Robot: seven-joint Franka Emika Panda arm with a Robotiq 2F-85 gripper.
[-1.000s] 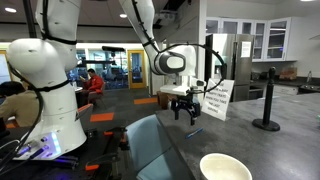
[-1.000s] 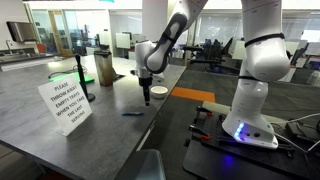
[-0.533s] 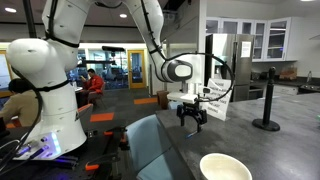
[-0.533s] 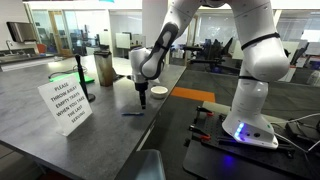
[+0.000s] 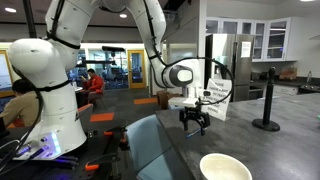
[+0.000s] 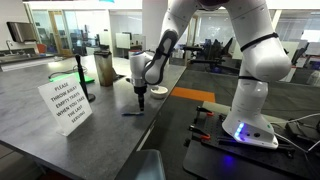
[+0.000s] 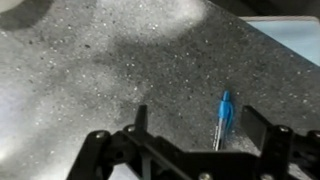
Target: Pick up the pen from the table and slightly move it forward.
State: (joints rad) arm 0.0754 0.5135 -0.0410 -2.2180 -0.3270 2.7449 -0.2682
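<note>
I need to move my gripper to the right in the wrist view next, then lower it around the pen to close.
The pen is a short blue stick lying flat on the dark grey table. In the wrist view it lies between my two open fingers, nearer the right one. My gripper is open and empty, just above the table. In an exterior view the gripper hangs straight down over the pen. In an exterior view the gripper is low over the table, and the blue pen can be seen there under it.
A white bowl sits just behind the gripper; it also shows in an exterior view. A white printed sign, a black stand post and a brown cup stand further along the table. The table edge runs beside the pen.
My gripper has come down and moved over the pen, from hanging higher above the table to just above it. The pen has not moved.
</note>
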